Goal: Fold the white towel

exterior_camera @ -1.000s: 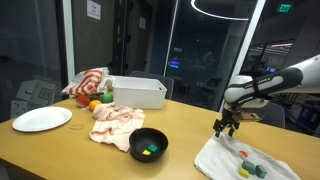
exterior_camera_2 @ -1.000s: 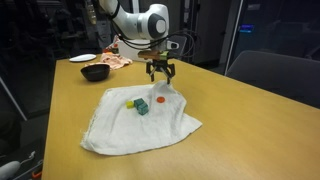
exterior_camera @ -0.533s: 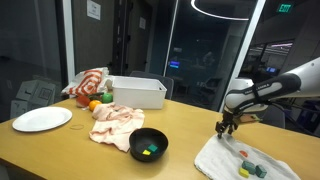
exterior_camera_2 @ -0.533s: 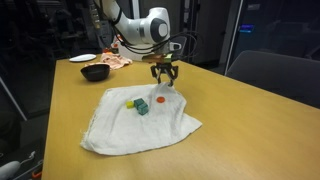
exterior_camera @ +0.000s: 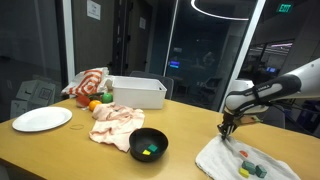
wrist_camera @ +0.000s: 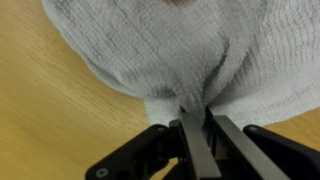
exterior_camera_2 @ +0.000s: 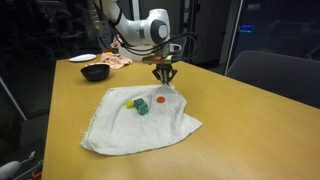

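The towel is still spread, so next my gripper needs to lift the pinched edge past the red piece, lower it over the teal block and let go.
The white towel lies spread and wrinkled on the wooden table, also seen in an exterior view at the near right corner. My gripper points down at the towel's far edge. In the wrist view the gripper is shut, and a bunched fold of the towel is pinched between the fingers. In an exterior view the gripper touches the towel's edge. A red piece, two teal blocks and a yellow-green block rest on the towel.
A black bowl stands mid-table, beside a pinkish-beige cloth. Further back are a white plate, a white bin, a red-and-white plastic bag and an orange fruit.
The gripper has sunk a little onto the towel's edge and its jaws have gone from open to shut, pinching the fabric.
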You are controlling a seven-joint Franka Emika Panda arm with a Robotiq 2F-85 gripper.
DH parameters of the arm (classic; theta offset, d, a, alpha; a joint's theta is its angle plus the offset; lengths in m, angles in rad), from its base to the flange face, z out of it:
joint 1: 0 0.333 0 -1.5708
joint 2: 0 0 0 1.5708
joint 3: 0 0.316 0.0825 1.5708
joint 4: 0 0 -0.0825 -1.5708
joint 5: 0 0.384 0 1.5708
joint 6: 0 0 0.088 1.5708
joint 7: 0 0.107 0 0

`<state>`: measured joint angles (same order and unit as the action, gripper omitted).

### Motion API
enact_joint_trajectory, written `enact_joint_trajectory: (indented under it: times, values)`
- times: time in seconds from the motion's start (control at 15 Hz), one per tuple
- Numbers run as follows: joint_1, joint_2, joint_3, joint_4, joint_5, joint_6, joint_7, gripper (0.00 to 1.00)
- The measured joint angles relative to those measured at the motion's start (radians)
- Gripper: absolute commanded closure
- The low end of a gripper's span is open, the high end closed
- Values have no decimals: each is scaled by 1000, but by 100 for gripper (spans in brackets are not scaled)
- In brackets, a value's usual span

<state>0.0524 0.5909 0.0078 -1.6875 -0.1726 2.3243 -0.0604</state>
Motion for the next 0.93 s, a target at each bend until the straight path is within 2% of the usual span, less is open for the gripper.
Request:
enact_joint_trajectory:
  times: [0.27,0.47,0.73,0.93]
  values:
    - [0,-2,-9,-2,-1,-14,2,95]
    - [0,-26,-20,-2,-5,-81,7,95]
    - [-8,-88,-18,6,11,-300,-13,95]
    - [-32,-128,3,23,86,-516,-104,95]
